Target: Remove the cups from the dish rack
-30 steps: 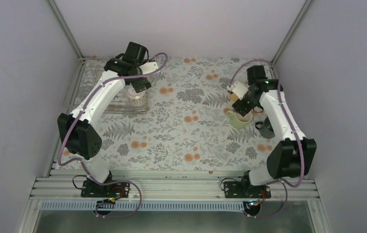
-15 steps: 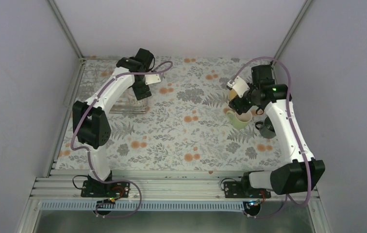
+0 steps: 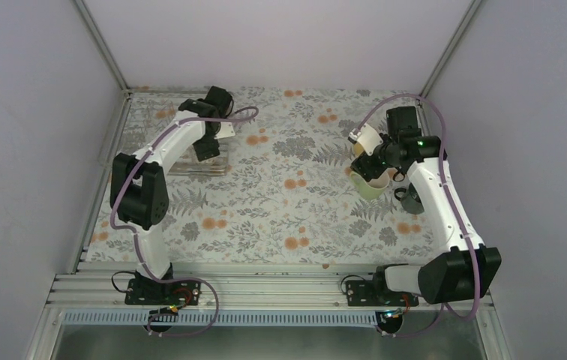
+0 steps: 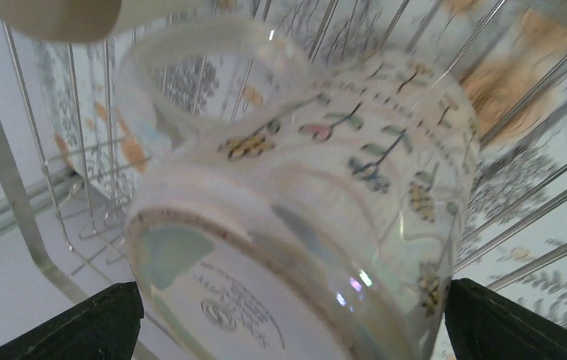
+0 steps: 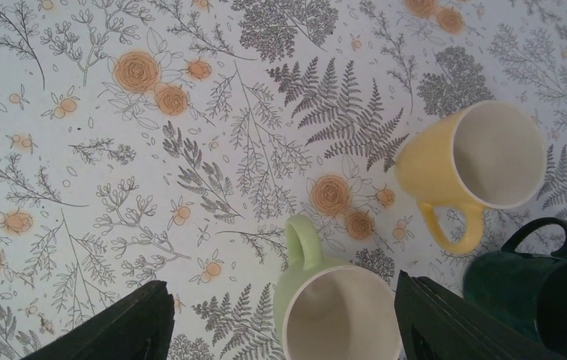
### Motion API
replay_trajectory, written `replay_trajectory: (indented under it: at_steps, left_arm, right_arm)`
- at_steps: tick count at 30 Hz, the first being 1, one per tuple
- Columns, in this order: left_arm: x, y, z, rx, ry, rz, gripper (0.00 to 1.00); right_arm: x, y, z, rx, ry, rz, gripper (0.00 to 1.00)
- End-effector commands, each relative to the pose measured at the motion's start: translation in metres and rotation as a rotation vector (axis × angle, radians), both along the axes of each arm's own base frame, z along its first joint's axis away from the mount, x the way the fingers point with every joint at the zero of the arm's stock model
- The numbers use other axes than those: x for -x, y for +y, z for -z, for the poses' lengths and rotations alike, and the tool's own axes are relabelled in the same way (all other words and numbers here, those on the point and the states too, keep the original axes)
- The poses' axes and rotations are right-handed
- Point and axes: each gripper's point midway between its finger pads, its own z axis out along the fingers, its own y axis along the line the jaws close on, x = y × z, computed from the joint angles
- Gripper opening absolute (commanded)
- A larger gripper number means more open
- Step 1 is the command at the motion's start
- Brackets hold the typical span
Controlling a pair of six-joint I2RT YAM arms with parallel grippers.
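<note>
I will move my left gripper outward past the cup's wide body and turn it, to bring it onto the patterned cup's handle (image 4: 164,46). The handle's loop is slimmer to close on.
The patterned white cup (image 4: 318,187) lies tilted in the dish rack (image 3: 142,120), its base toward the left wrist camera. My left gripper (image 4: 303,330) is open, one finger on each side of that cup; whether they touch it I cannot tell. In the top view my left gripper (image 3: 205,148) covers it. The pale green cup (image 5: 340,315) stands upright on the table. My right gripper (image 5: 286,324) is open over it, with gaps to both fingers. Beside it stand the yellow cup (image 5: 475,161) and the dark green cup (image 5: 543,289).
The rack's thin bars (image 4: 78,150) and silvery frame surround the patterned cup. A cream-white rounded shape (image 4: 48,15) shows at the left wrist view's top edge. Grey walls close the table at the back and on both sides. The dark green cup (image 3: 413,199) sits near the right wall.
My left arm has swung its elbow up and pushed the gripper down over the patterned cup. The right gripper opened a little wider and shifted slightly above the pale green cup.
</note>
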Motion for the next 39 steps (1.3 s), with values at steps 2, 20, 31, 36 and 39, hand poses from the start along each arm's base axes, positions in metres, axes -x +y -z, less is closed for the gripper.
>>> replay_trajectory:
  at_steps: [2,20,31,36,39]
  left_arm:
    - [-0.001,0.045,-0.022,-0.097,-0.046,-0.057,1.00]
    - [-0.013,0.061,-0.067,0.087,-0.085,-0.094,1.00]
    - [-0.036,-0.006,-0.092,0.357,-0.080,-0.185,1.00]
    - [-0.060,-0.009,-0.039,0.381,-0.037,-0.361,0.95]
    - [-0.063,-0.021,-0.023,0.449,0.002,-0.401,0.95]
  right_arm:
    - [-0.001,0.009,0.000,-0.038,-0.021,-0.025,0.77]
    - [-0.002,0.013,0.003,-0.050,-0.012,-0.035,0.77]
    - [-0.004,0.010,0.006,-0.037,-0.011,-0.014,0.77]
    - [-0.004,0.009,0.004,-0.036,-0.017,-0.011,0.77]
    - [-0.002,0.008,0.013,-0.026,-0.005,-0.009,0.77]
